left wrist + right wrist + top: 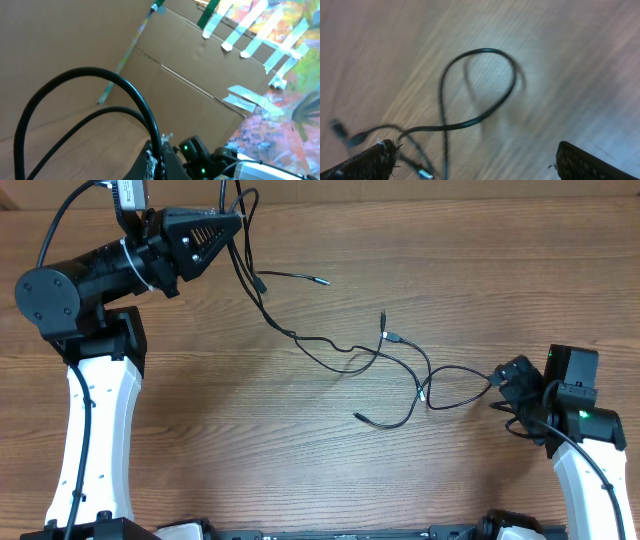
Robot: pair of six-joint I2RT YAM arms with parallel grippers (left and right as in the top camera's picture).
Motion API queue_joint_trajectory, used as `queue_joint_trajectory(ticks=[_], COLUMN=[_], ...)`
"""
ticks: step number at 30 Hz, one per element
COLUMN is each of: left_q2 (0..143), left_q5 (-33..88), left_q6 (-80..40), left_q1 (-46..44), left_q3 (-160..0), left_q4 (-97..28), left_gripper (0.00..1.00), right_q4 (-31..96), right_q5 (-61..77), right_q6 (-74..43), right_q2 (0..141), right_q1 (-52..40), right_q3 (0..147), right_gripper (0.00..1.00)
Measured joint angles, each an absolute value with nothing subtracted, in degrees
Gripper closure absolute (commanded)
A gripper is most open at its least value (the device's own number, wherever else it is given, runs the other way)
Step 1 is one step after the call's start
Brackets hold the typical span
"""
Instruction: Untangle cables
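The pinched cable still arcs high above the table, so my left gripper swings toward the nearest loose plug end (320, 280) next, tilting it downward, and releases the cable.
Several thin black cables (380, 358) lie tangled on the wooden table, with plug ends spread around the middle. My left gripper (238, 222) is at the back left, raised, and shut on one cable (125, 87) that runs down to the tangle. In the left wrist view the jaws (160, 159) pinch that cable, which arcs up in a loop. My right gripper (505, 375) is at the right end of the tangle, low over the table. Its fingers (475, 156) are wide apart and empty, with a cable loop (480, 85) lying just ahead of them.
A cardboard wall (75, 35) with tape strips (250, 45) stands behind the table. The right arm's body (580, 415) is at the table's right edge. Loose plug ends lie at the tangle's front (358, 416) and back (322, 281).
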State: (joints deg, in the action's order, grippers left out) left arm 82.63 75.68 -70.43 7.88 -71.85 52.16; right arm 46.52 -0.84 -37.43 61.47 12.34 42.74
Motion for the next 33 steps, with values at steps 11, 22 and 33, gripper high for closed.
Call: queue_joint_trajectory(ticks=[11, 22, 33], left_q2=[82.63, 82.63, 82.63], left_q5=[77.91, 62.15, 30.0], left_q6=[-66.7, -43.33, -19.64], left_q1=[3.53, -1.56, -19.59], left_q3=[-71.94, -72.44, -72.31], left_q4=[39.86, -11.75, -35.86], left_gripper=[0.96, 0.96, 0.2], right_q4=[43.64, 43.2, 42.89], right_q5=[11.88, 15.68, 16.75], right_q6=[-29.52, -28.42, -28.27], right_q2=[61.47, 61.47, 61.52], right_q1=[12.34, 12.34, 12.36], right_q3=[42.74, 42.74, 42.74], right_gripper=[0.0, 0.0, 0.0])
